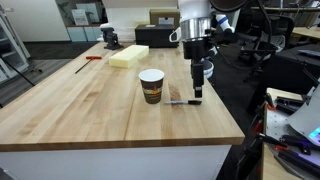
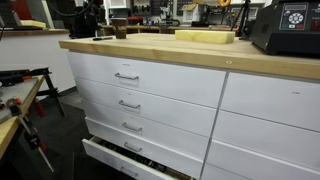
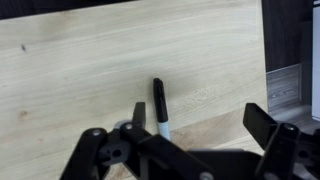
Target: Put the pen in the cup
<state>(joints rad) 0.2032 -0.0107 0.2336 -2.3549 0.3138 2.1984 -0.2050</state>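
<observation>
My gripper lowers to the pen's black end (image 1: 191, 102) (image 3: 159, 93) next and sets the open fingers on either side of it, because the pen lies flat on the tabletop below.
The pen (image 3: 159, 105) is thin and black with a greyish end. It lies flat on the wooden table, close to the left finger of my gripper (image 3: 200, 118) in the wrist view. In an exterior view the pen (image 1: 182, 101) lies just right of the cup (image 1: 151, 86), a paper cup with a white top and a dark brown band, standing upright. My gripper (image 1: 197, 93) hangs just above the pen, fingers open and empty. The cup is out of the wrist view.
A pale yellow block (image 1: 129, 56) and a red slender tool (image 1: 93, 58) lie at the table's far side. The table's right edge (image 1: 222, 95) is close to the gripper. An exterior view shows white drawers (image 2: 150, 95) under the tabletop, the lowest one pulled out.
</observation>
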